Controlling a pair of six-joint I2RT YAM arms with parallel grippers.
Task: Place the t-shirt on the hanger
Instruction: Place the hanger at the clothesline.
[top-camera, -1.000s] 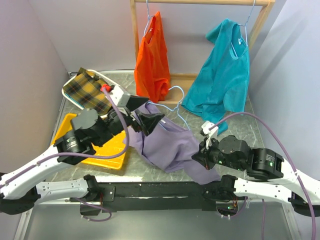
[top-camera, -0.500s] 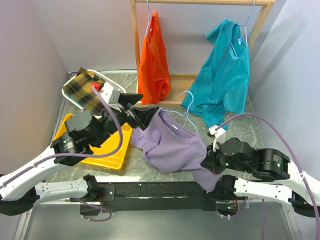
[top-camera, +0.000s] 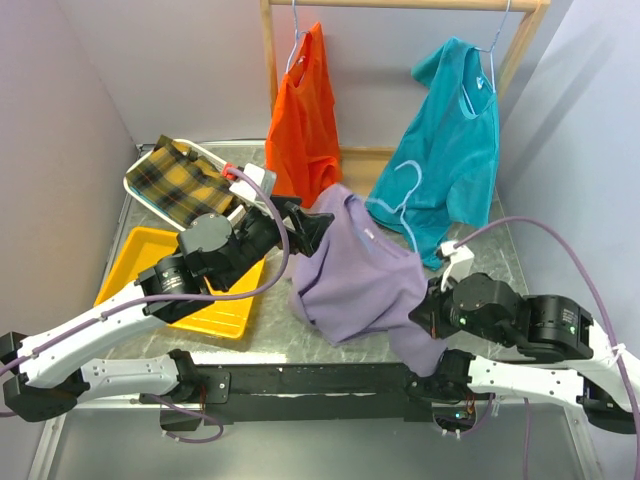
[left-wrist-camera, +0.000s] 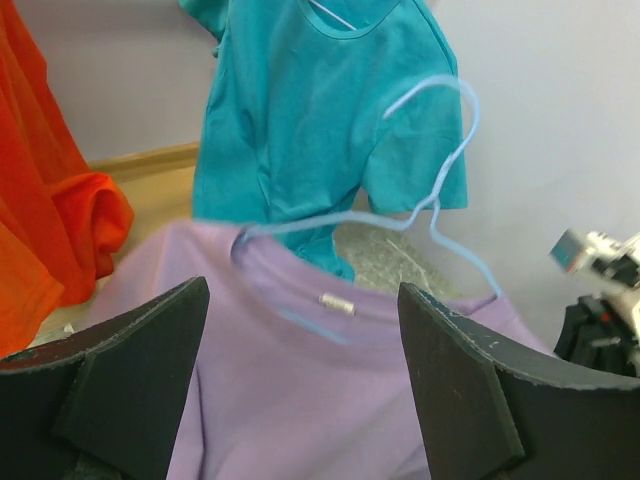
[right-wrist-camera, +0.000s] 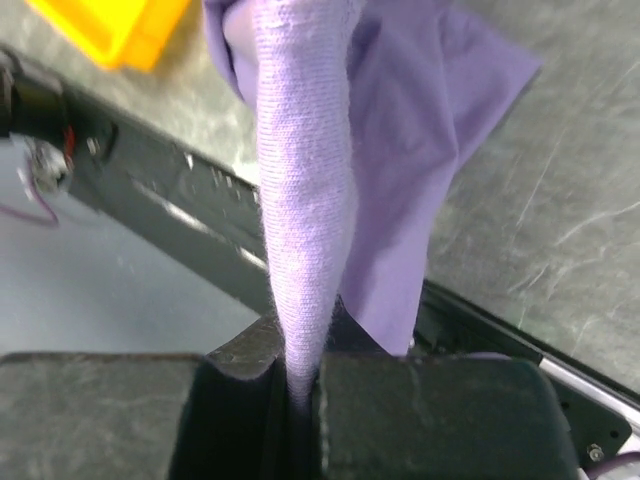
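Observation:
Next, my right gripper lifts outward, hooks the hanger (top-camera: 405, 200) there and lets go. The rack's free bar (top-camera: 408, 4) between orange garment and teal t-shirt lies outward and above.
The lavender t-shirt (top-camera: 360, 275) hangs lifted above the table's middle, its collar up. The light blue wire hanger (top-camera: 405, 200) is threaded through the collar, its hook sticking out above, against the teal shirt. My left gripper (top-camera: 318, 222) is at the shirt's left shoulder. In the left wrist view its jaws (left-wrist-camera: 302, 290) stand wide apart, with the t-shirt (left-wrist-camera: 300, 400) and hanger (left-wrist-camera: 440, 215) spanning the gap. My right gripper (top-camera: 432, 318) is shut on a bunched fold of the t-shirt (right-wrist-camera: 300, 150) low at its right edge (right-wrist-camera: 300, 385).
A teal t-shirt (top-camera: 450, 140) and an orange garment (top-camera: 305, 120) hang from the wooden rack (top-camera: 400, 5) at the back. A yellow tray (top-camera: 215, 300) lies under my left arm. A white tray with plaid cloth (top-camera: 185, 180) sits at the back left.
My left gripper has barely moved, its jaws open, while the shirt's collar and the hanger have shifted right. My right gripper has shifted slightly right, still gripping the cloth.

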